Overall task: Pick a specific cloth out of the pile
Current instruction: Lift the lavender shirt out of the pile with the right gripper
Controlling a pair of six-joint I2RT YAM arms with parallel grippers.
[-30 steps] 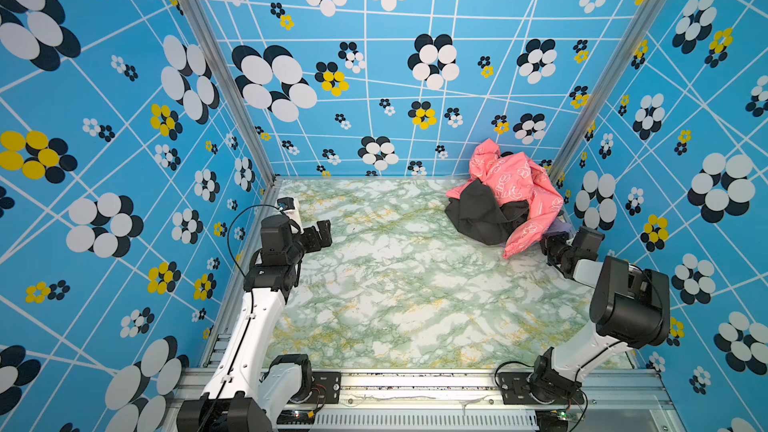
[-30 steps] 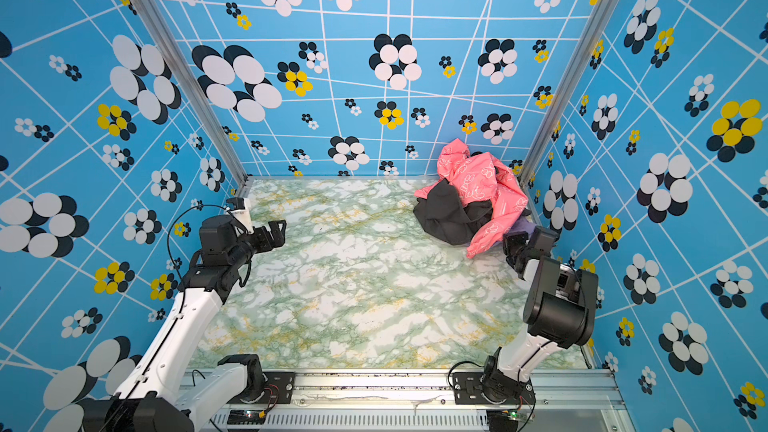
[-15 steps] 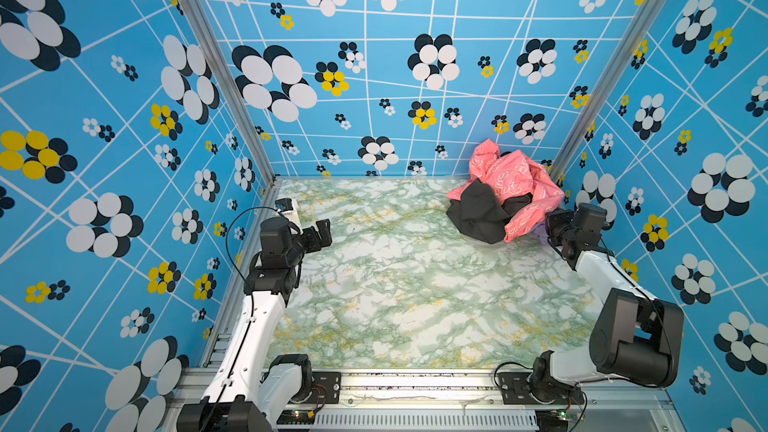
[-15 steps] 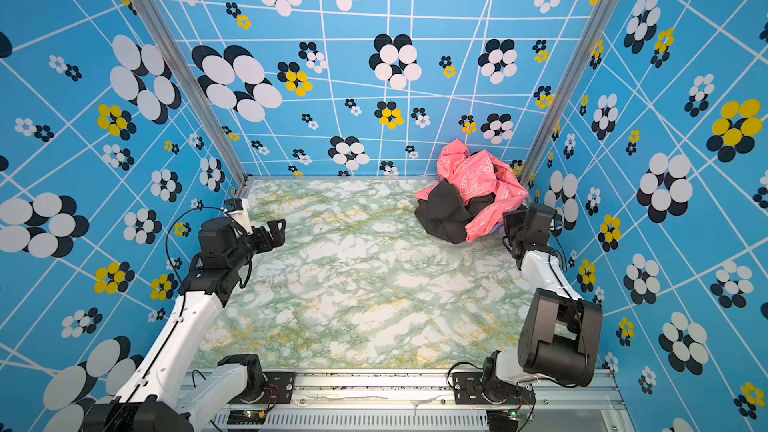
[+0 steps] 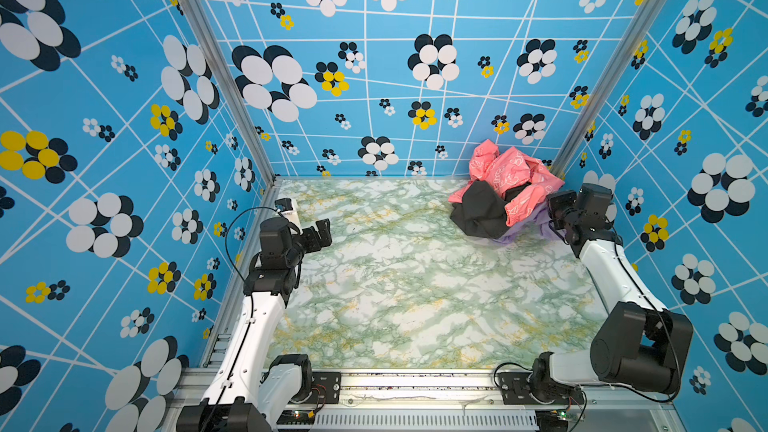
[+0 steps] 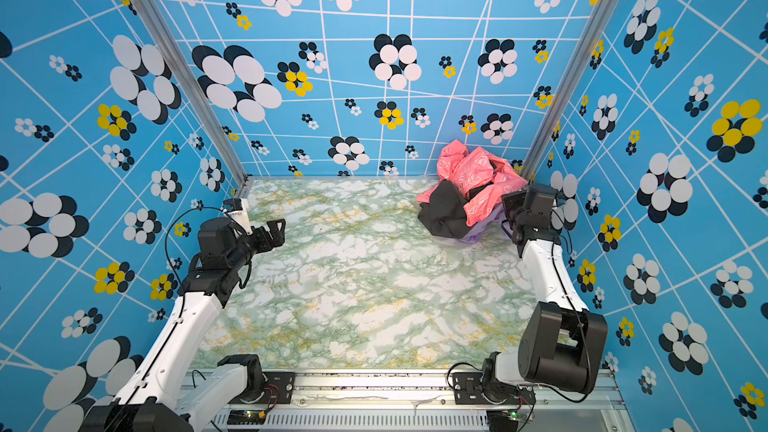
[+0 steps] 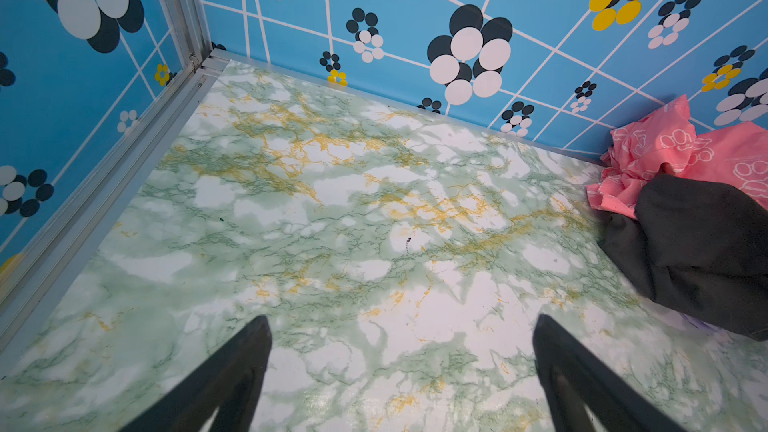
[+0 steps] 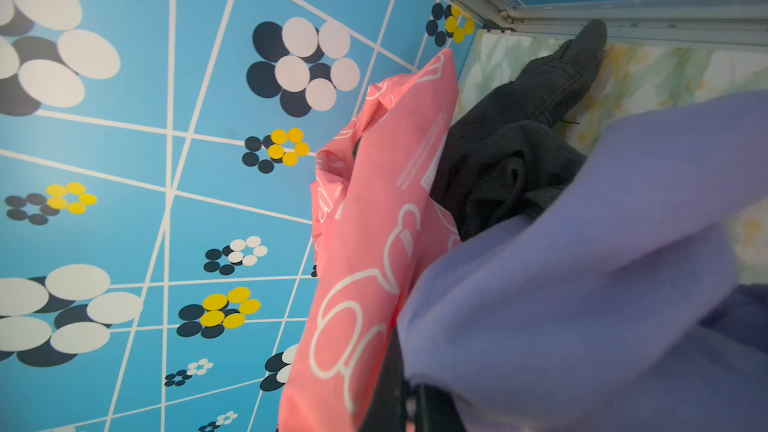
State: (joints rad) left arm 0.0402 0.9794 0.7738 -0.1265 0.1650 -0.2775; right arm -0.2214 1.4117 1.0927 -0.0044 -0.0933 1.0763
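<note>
My right gripper should next go up, swing across the pile and let go of the lavender cloth [image 5: 517,231] over bare tabletop beside the black cloth, because the lavender one lies under the others.
The pile [image 5: 498,197] [image 6: 465,197] lies in the table's far right corner. A pink cloth with white outline prints [image 5: 503,168] [image 8: 386,201] is on top, and a plain black cloth [image 5: 478,211] [image 7: 698,251] sags at its front left. The lavender cloth [image 5: 517,231] [image 6: 478,234] shows under both, stretched toward my right gripper [image 5: 555,220] [image 6: 509,218]. In the right wrist view the cloth [image 8: 602,263] runs right into the right gripper [image 8: 411,405], which is shut on it, with the pink cloth draped beside. My left gripper [image 5: 322,228] [image 7: 399,322] hovers open and empty at the far left.
The marbled green table [image 5: 415,284] is boxed in by blue flower-print walls on three sides. Metal corner posts [image 5: 582,126] stand at the back, one right behind the pile. A metal rail [image 5: 415,384] carrying both arm bases runs along the front edge.
My right gripper has moved from the pile's front right toward the back wall, alongside the pile. The pink cloth's hanging end got bunched back, and lavender fabric now shows underneath. The left arm stayed still.
</note>
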